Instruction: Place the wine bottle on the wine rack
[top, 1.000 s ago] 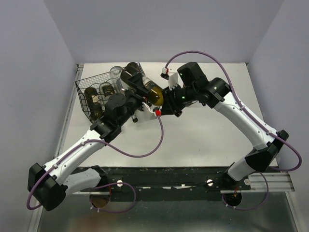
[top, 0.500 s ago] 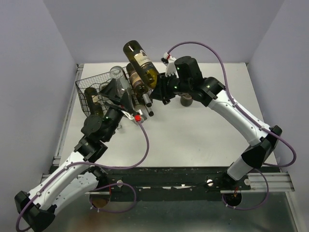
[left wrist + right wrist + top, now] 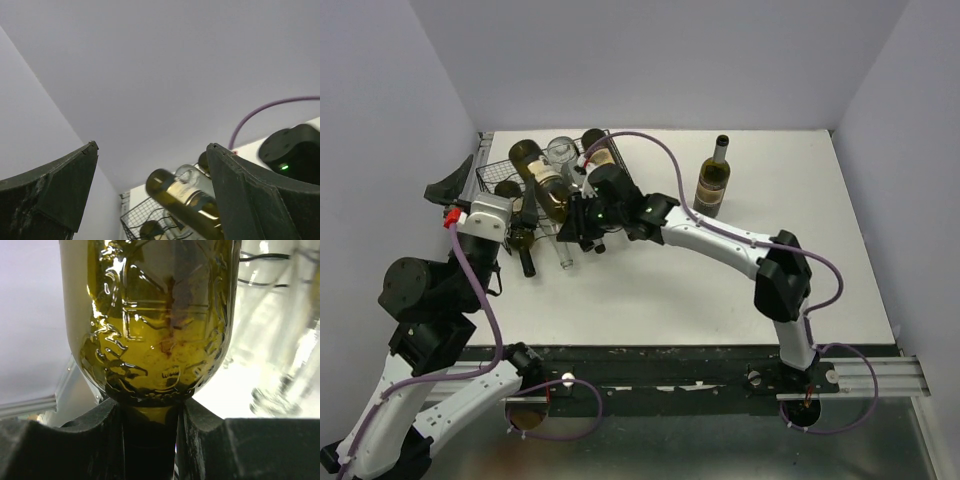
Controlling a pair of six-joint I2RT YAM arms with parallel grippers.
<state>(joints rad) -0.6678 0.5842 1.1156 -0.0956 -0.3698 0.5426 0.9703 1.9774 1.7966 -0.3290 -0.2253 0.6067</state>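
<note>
The olive-green bottle (image 3: 542, 181) hangs above the rack (image 3: 492, 168), so my right gripper needs to shift left in the top view next and lower it between the clear and dark bottles.
The black wire wine rack (image 3: 492, 168) stands at the table's far left and also shows in the left wrist view (image 3: 134, 221). My right gripper (image 3: 582, 216) is shut on the neck of an olive-green wine bottle (image 3: 542, 181). It holds the bottle over the rack's cradles with the base pointing away to the far left. In the right wrist view the bottle's shoulder (image 3: 155, 315) fills the frame above the closed fingers (image 3: 95, 440). In the left wrist view the bottle (image 3: 185, 200) is tilted, base raised. My left gripper (image 3: 455, 188) is open and empty, left of the rack.
A clear bottle (image 3: 560, 152) and dark bottles (image 3: 507, 190) lie in the rack. A second green wine bottle (image 3: 712, 185) stands upright on the table at the far middle-right. The side walls stand close to the table.
My right gripper has swung the green bottle left and down, from high above the rack to over its cradles. My left arm has pulled back off the rack to the left.
</note>
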